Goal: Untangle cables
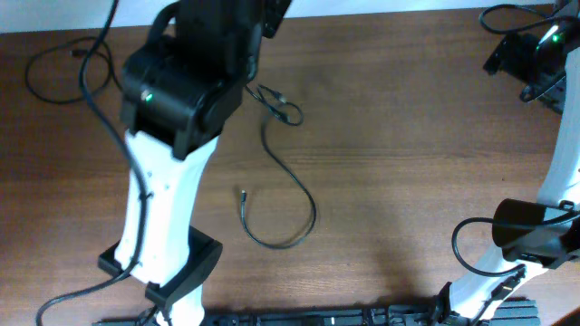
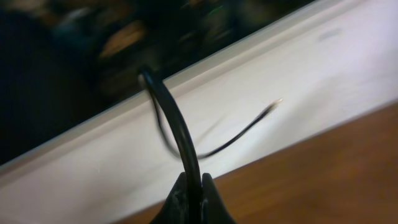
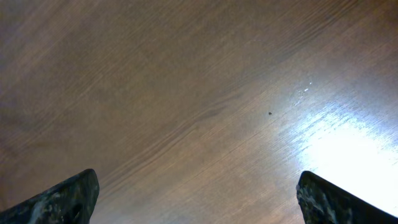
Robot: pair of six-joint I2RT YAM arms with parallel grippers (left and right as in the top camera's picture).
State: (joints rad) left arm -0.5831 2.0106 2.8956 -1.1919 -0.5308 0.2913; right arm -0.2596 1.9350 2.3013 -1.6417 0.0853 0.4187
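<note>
The left gripper swings to the left in the overhead view next, to the clear wood by the looped cord below it, then lowers and releases the cable.
One thin black cable (image 1: 304, 195) lies on the wooden table. It runs from a small knot (image 1: 283, 110) down through a wide loop to a plug end (image 1: 243, 193). My left gripper (image 2: 194, 190) is shut on a black cable (image 2: 173, 118) that arches up from the jaws. A thinner strand with a pale tip (image 2: 273, 104) hangs behind it. In the overhead view this gripper's fingers are out of the picture, past (image 1: 181, 86) the upper edge. My right gripper (image 3: 199, 186) is open and empty over bare wood, at the far right corner in the overhead view (image 1: 515, 59).
Another thin black cord (image 1: 41, 68) loops at the far left of the table. A white strip (image 2: 261, 74) runs along the table's far edge. The arm bases and their thicker wires (image 1: 471, 244) stand along the near edge.
</note>
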